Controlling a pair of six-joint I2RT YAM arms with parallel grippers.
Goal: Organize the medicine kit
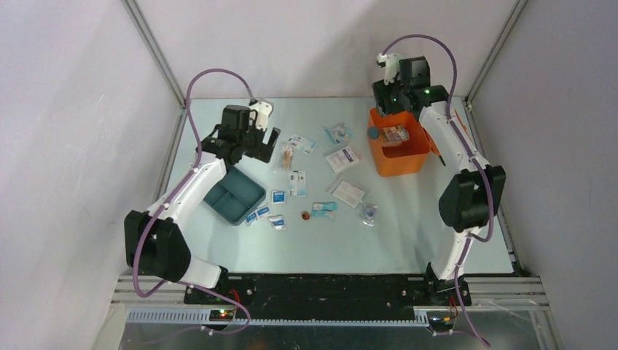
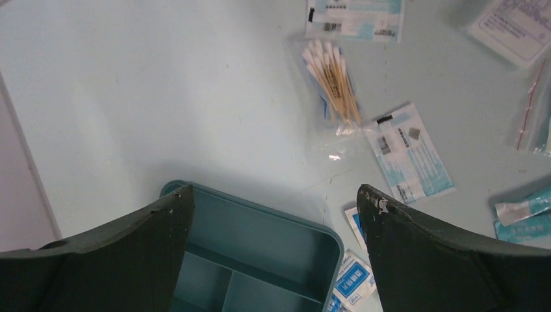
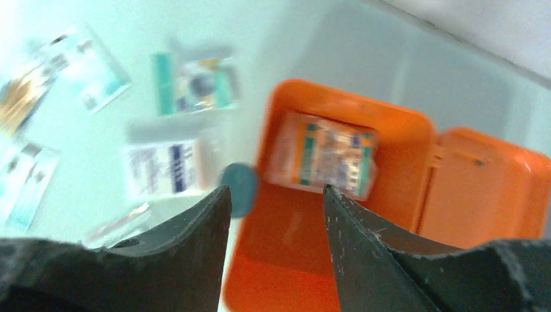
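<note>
I will next swing my right gripper off the kit, back and down onto the packet's edge facing the kit (image 1: 356,154) (image 3: 200,164), because the white packet is still outside.
The medicine kit (image 1: 399,162) is an orange box at the back right, standing open with its lid (image 3: 481,188) folded out to the side. A printed packet (image 3: 323,155) lies inside against the far wall. My right gripper (image 3: 274,192) hovers over the kit (image 3: 292,247), open, with nothing between its fingers; from above it (image 1: 390,113) sits at the kit's far edge. My left gripper (image 2: 273,192) is wide open and empty above the far corner of a teal divided tray (image 2: 260,240), and in the top view it (image 1: 256,149) is just beyond that tray (image 1: 233,195).
Loose supplies are scattered mid-table: a bag of cotton swabs (image 2: 334,81), flat white and blue packets (image 2: 412,156), small blue sachets (image 2: 354,279), and white pouches (image 1: 343,157). A teal round knob (image 3: 238,187) sticks out from the kit's left wall. Frame posts and walls border the table.
</note>
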